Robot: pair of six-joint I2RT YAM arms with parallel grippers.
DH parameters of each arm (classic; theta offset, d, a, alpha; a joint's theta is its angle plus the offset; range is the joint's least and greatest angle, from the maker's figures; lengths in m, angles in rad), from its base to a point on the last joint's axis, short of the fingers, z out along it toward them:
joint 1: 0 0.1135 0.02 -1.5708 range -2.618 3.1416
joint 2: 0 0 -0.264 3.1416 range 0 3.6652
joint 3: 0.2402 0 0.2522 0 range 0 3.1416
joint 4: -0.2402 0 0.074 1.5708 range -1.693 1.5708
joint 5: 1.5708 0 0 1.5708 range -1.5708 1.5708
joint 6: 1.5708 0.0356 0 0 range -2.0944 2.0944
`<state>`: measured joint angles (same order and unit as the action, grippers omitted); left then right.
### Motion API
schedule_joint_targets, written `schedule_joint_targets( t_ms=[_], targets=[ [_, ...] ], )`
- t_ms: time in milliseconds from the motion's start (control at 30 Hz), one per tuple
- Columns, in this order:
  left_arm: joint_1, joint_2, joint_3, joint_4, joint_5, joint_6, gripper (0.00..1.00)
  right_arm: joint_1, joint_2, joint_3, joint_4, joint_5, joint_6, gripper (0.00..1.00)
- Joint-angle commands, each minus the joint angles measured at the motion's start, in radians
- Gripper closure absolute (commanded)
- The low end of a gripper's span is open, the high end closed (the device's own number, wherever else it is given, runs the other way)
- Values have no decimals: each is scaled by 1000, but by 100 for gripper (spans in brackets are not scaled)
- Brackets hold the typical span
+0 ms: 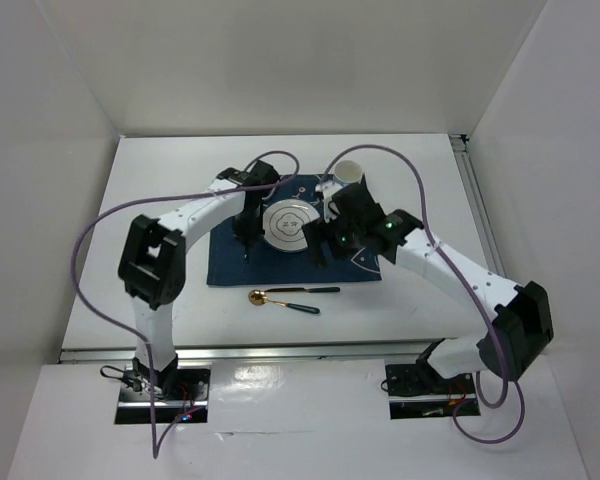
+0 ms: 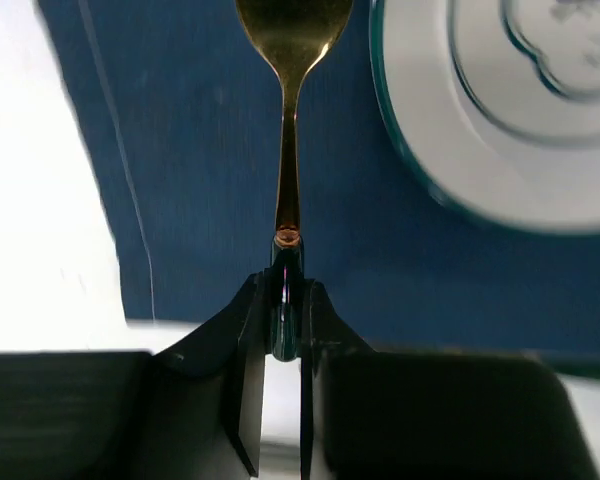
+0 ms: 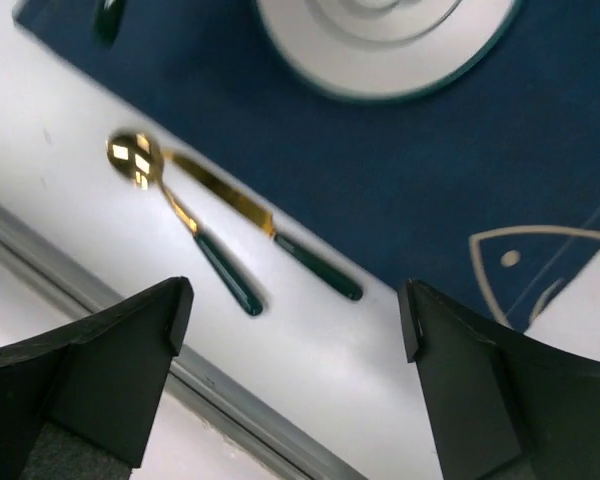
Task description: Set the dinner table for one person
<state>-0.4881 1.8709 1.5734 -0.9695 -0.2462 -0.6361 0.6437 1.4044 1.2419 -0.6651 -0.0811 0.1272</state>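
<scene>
The right gripper moves back and down next, turning to match the slant of the spoon's green handle (image 1: pixel 303 308) (image 3: pixel 229 274), since that lies below and back of the gripper.
The white dinner table (image 1: pixel 160 200) carries a dark blue placemat (image 1: pixel 230 265) with a white plate (image 1: pixel 290 222) on it. My left gripper (image 1: pixel 246 240) is shut on the dark green handle of a gold utensil (image 2: pixel 287 150) and holds it over the placemat (image 2: pixel 200 150), just left of the plate (image 2: pixel 500 120). My right gripper (image 1: pixel 320 245) is open and empty at the plate's right near side. In the right wrist view it (image 3: pixel 295 295) hangs above a gold spoon (image 3: pixel 135 160) and a gold knife (image 3: pixel 225 195), both green-handled, on bare table before the placemat.
A white cup (image 1: pixel 350 172) stands at the placemat's far right corner. The spoon (image 1: pixel 260 297) and knife (image 1: pixel 315 290) lie side by side near the front. A metal rail (image 1: pixel 280 350) runs along the table's near edge. White walls enclose the table.
</scene>
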Motion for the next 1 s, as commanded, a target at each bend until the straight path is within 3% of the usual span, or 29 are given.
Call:
schedule_joint_targets(
  t_ms=[0,200,633,700,767,800,867,967],
  targets=[
    [19,135,82,-55,-74,119,100,65,-110,-149,154,21,-46,5],
    [86,182,59,23,19,128,100,165,-119,-268,206,23,-18,25],
    [117,237,71,52,84,138,100,342,103,-322,383,41,-18,27],
    [117,246,71,32,75,115,100,355,136,-322,383,50,-18,31],
    [117,246,71,32,74,115,87,355,177,-322,383,50,-27,35],
    [117,246,71,23,74,115,71,364,188,-331,383,59,-28,36],
    [117,237,71,23,74,105,55,364,200,-344,409,60,-28,38],
    [117,182,71,-3,74,95,40,364,235,-366,409,72,-28,43]
  ],
)
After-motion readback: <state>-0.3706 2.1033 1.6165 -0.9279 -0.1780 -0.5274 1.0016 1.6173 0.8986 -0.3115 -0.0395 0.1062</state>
